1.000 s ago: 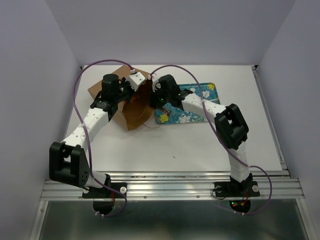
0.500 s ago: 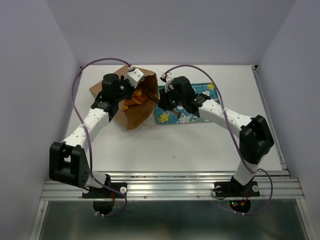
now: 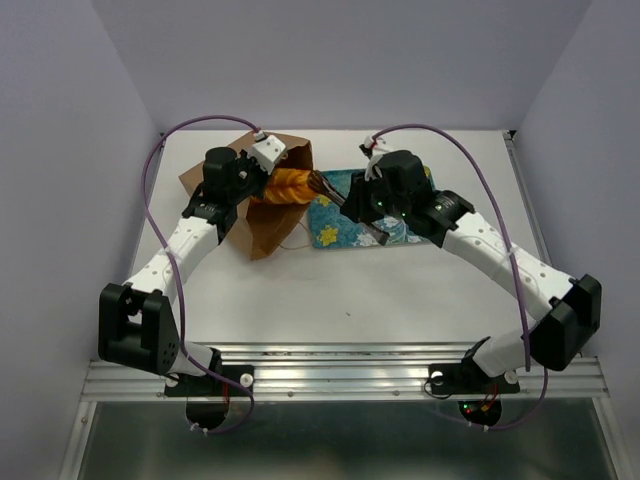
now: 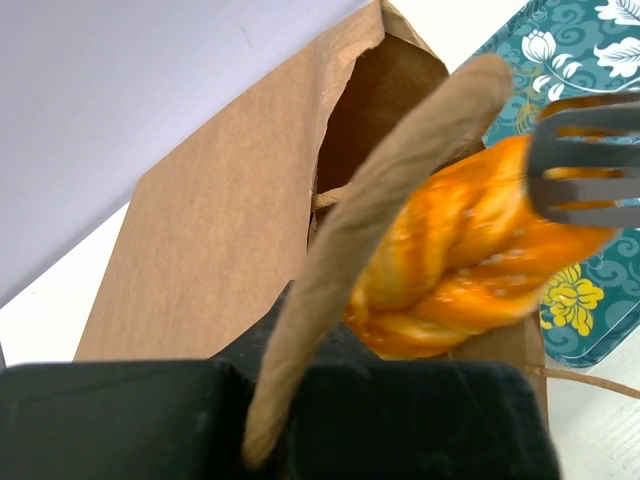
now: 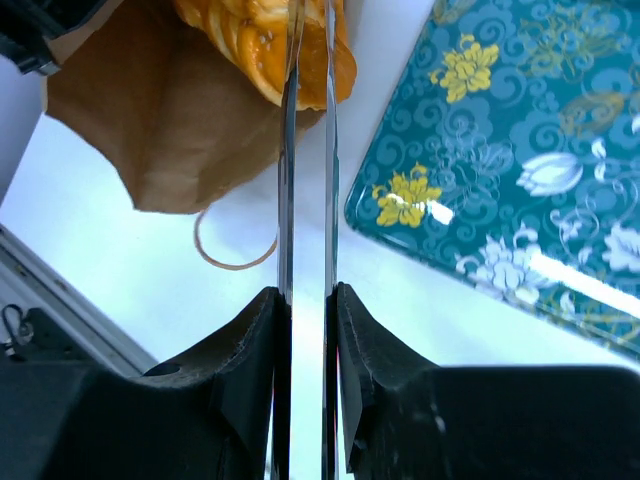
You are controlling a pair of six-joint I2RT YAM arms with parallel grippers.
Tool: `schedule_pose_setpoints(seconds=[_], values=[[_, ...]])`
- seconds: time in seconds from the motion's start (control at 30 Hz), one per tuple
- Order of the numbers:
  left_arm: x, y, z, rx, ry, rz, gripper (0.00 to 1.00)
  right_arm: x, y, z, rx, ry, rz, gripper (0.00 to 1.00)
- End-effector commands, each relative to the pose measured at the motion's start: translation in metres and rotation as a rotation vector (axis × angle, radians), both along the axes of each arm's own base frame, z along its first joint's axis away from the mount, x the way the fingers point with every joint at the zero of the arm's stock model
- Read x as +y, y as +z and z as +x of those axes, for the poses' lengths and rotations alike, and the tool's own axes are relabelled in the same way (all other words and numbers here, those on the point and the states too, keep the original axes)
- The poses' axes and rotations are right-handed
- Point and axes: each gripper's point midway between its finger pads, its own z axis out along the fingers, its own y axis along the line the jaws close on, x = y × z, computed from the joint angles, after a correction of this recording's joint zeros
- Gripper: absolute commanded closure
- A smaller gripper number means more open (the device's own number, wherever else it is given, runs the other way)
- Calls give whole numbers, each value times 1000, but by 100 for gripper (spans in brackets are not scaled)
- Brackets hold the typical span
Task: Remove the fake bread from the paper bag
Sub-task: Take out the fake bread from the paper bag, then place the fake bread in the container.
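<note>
The robot's right gripper will move away from the bag, go down toward the tray's opposite end and let go of the bread, because the tongs clamp the bread.
The brown paper bag lies on its side, mouth facing right. My left gripper is shut on the bag's upper rim and holds the mouth open. My right gripper is shut on a pair of metal tongs. The tong tips clamp a glossy golden-orange twisted bread piece. It sticks halfway out of the bag mouth toward the tray and also shows in the left wrist view and the right wrist view. Other bread pieces are hidden.
A teal floral tray lies just right of the bag mouth, under my right arm; it also shows in the right wrist view. A cord loop handle rests on the white table below the bag.
My right arm has drawn back to the right, and the tongs have pulled the bread out from deep in the bag to its mouth. The left gripper keeps its hold on the rim.
</note>
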Motion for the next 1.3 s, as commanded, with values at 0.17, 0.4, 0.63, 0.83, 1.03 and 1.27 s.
schedule_pose_setpoints(seconds=[0.17,0.4,0.63,0.83,1.03,1.27], values=[[-9,26,8,-68,-13,-69,100,-67,27,-51,144,-206,49,99],[-11,19,14,-48,-15,-61,100,-133,51,-72,95,-483,80,99],[-13,14,20,-32,-14,-63,100,-185,63,-80,69,-718,34,99],[-14,12,19,-29,-18,-61,100,-204,70,-75,6,-823,43,99],[-14,15,17,-36,-25,-60,100,-186,40,-35,32,-804,-26,99],[-12,15,15,-37,-15,-56,100,-204,-7,-7,156,-809,119,99]])
